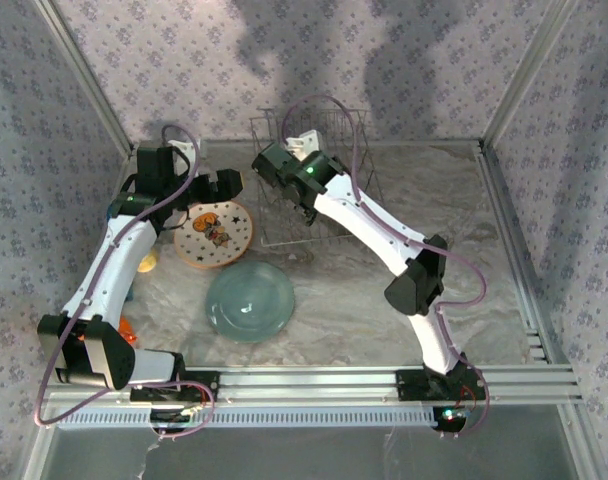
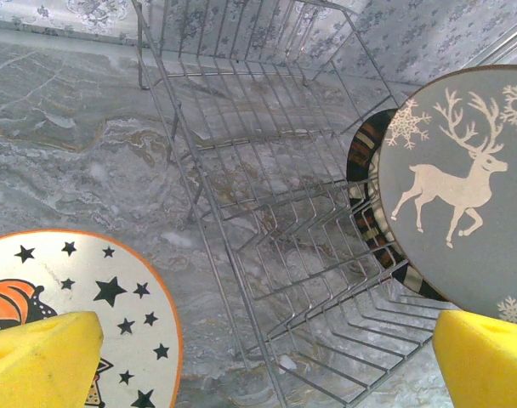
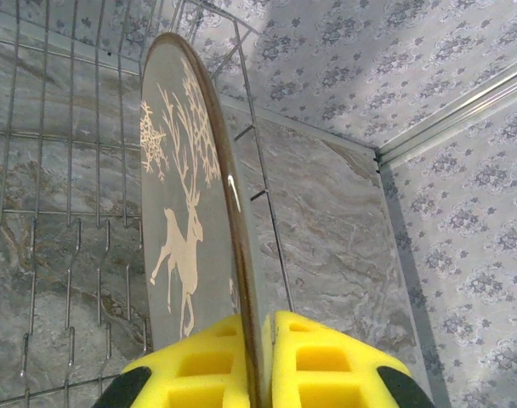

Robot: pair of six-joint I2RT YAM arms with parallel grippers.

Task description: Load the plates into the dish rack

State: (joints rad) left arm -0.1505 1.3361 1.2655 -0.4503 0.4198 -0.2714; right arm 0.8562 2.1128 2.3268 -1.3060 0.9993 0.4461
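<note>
The deer plate should go between the dish rack's wire dividers, which stand below it on the star plate's side, so my right gripper should next move down and toward the star plate and let go there.
My right gripper (image 3: 263, 357) is shut on the rim of the grey-green deer plate (image 3: 178, 221), which it holds upright on edge over the wire dish rack (image 3: 71, 170). In the left wrist view the deer plate (image 2: 463, 187) stands at the rack's (image 2: 267, 212) right end, and a dark plate (image 2: 366, 174) is upright just behind it. My left gripper (image 2: 267, 374) is open with nothing in it, between the rack and the cream star plate (image 2: 80, 280). From above, the star plate (image 1: 214, 233) and the teal plate (image 1: 249, 300) lie flat on the table, left of and in front of the rack (image 1: 324, 215).
Small yellow (image 1: 147, 262) and orange (image 1: 129, 330) objects lie by the left arm at the table's left side. Patterned walls with metal frame posts close in the back and both sides. Bare marbled table (image 1: 434, 200) lies right of the rack.
</note>
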